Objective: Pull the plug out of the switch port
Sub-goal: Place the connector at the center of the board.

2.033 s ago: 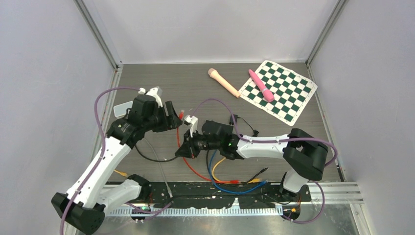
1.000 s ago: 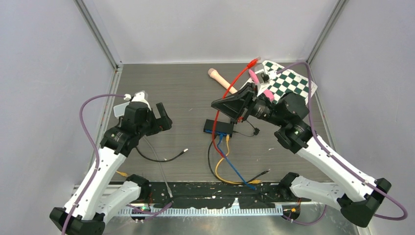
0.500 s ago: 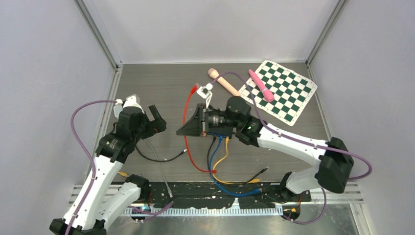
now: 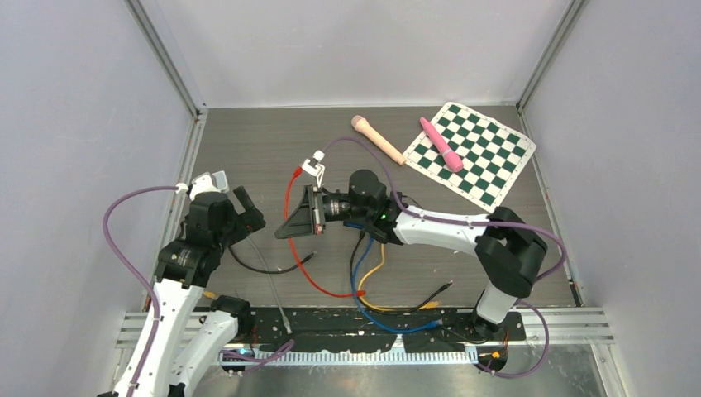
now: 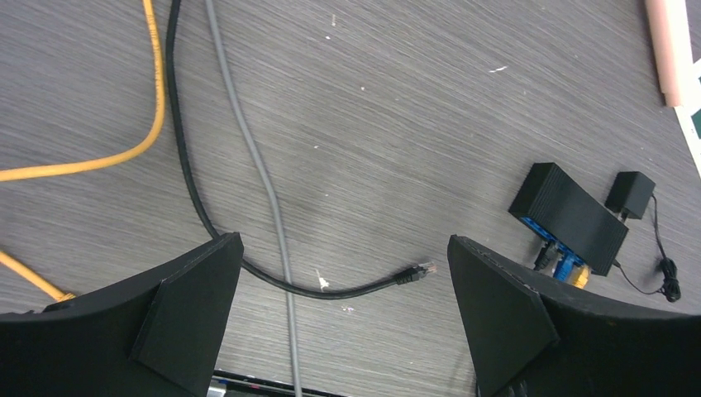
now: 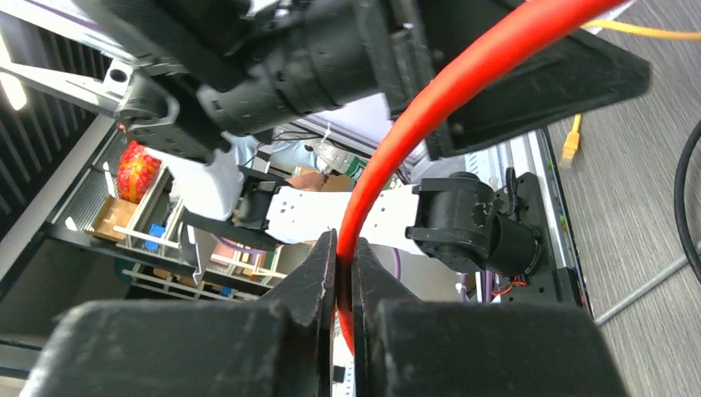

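The plug of the red cable is free, so my right gripper needs to swing outward and to the right in the top view, toward the checkered mat (image 4: 488, 157), and let go of the cable.
The black switch (image 5: 570, 217) with a blue port face lies on the table, with black, blue and yellow cables in its ports. In the top view my right wrist hides most of it. My right gripper (image 4: 285, 230) is shut on the red cable (image 6: 388, 174), left of the switch. The red plug (image 4: 297, 172) sticks up free above the gripper, and the cable loops down to the table (image 4: 307, 273). My left gripper (image 5: 343, 322) is open and empty above a loose black cable plug (image 5: 424, 269), well left of the switch (image 4: 250, 213).
A grey cable (image 5: 264, 182) and a yellow cable (image 5: 124, 149) lie under my left gripper. A small black power adapter (image 5: 630, 192) sits behind the switch. A beige rod (image 4: 376, 139), a pink rod (image 4: 441, 143) and a checkered mat (image 4: 475, 157) lie far right.
My right gripper has risen with the red cable held in it. My left arm has drawn back toward the near left, still open.
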`<state>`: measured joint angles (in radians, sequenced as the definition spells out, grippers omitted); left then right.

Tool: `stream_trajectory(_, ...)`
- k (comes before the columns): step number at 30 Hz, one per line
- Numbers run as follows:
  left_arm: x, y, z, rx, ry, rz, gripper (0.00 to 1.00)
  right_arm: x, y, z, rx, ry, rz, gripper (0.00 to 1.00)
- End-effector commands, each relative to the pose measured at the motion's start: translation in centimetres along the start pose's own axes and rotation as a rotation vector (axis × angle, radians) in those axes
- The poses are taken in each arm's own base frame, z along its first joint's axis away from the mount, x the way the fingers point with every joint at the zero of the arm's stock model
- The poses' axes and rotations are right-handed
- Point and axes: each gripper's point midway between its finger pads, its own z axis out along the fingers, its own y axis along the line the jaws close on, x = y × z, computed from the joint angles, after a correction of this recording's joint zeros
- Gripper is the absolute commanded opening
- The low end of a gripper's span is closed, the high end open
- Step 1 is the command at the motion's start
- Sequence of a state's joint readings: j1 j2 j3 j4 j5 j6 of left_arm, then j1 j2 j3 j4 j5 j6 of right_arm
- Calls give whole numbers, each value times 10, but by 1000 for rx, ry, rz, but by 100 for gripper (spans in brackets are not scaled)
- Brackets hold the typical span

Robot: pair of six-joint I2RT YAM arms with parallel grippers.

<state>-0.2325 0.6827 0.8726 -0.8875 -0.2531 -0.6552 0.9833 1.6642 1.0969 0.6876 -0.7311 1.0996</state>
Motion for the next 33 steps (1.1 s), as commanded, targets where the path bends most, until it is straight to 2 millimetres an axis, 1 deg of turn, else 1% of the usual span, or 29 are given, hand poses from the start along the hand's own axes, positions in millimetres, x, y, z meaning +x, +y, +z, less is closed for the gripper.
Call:
stream_trajectory(1,-5,13,-3,-53,-36,-16,100,-3,-3,11,-39,-30,4,5)
stream_trajectory(2,-5,15,-4,-56,-41,-14,99,-1,-20,12,7,-42,14,5)
stream_trajectory(3,-4,17,-5,-61,-43,-11,100,0,-31,12,41,-50,16,5)
stream_trajectory(4,-4,19,-5,-66,-45,-8,100,3,-53,10,131,-61,26,5)
stream_trajectory(5,-4,21,-5,-73,-45,-5,100,4,-64,9,179,-67,28,5)
stream_trajectory(6,-4,22,-6,-77,-47,-4,100,5,-85,4,276,-78,36,5)
stream_trajectory(7,-4,23,-5,-82,-47,0,99,8,-95,-1,330,-77,49,5)
stream_trajectory(8,-4,24,-5,-83,-48,3,99,4,-101,-5,382,-98,34,5)
stream_trajectory(10,-4,24,-5,-86,-48,5,100,-3,-100,-7,425,-108,11,5)
stream_trajectory(12,-6,24,-4,-88,-48,5,100,-11,-88,-4,419,-106,-7,5)
stream_trajectory(14,-7,23,-4,-89,-48,3,100,-20,-70,1,379,-106,-22,5)
stream_trajectory(15,-8,23,-4,-88,-50,2,100,-29,-53,5,335,-120,-44,5)
stream_trajectory(16,-9,22,-5,-86,-53,3,100,-34,-44,7,313,-133,-54,5)
stream_trajectory(17,-10,22,-5,-87,-53,3,100,-46,-26,8,256,-174,-60,5)
stream_trajectory(18,-11,22,-6,-87,-55,3,100,-53,-16,7,217,-201,-51,5)
stream_trajectory(19,-11,22,-6,-86,-56,5,100,-64,4,5,113,-253,-15,5)
stream_trajectory(20,-12,22,-7,-86,-56,6,100,-69,13,4,57,-272,6,5)
stream_trajectory(21,-12,23,-8,-87,-55,5,100,-75,28,2,-41,-287,50,5)
stream_trajectory(22,-12,23,-8,-88,-56,5,100,-77,30,3,-64,-281,72,5)
stream_trajectory(24,-10,25,-9,-91,-56,5,99,-73,12,8,1,-247,117,5)
stream_trajectory(25,-10,26,-9,-91,-59,2,99,-70,-7,8,74,-251,151,5)
stream_trajectory(26,-9,26,-9,-91,-59,-1,100,-68,-15,7,106,-258,156,5)
stream_trajectory(27,-8,26,-9,-89,-58,-3,100,-63,-30,3,160,-268,148,5)
stream_trajectory(28,-6,26,-8,-86,-53,-3,99,-63,-32,-1,187,-275,96,5)
stream_trajectory(29,-4,26,-8,-83,-47,-2,100,-62,-51,-6,287,-287,99,5)
stream_trajectory(30,-2,26,-7,-80,-43,-2,100,-57,-63,-15,390,-260,59,5)
stream_trajectory(31,-1,25,-6,-72,-41,-3,99,-63,-74,-23,477,-296,29,5)
stream_trajectory(32,0,24,-5,-64,-34,-3,100,-65,-86,-37,606,-300,-27,5)
stream_trajectory(33,1,22,-4,-55,-29,0,100,-64,-89,-42,646,-295,-50,5)
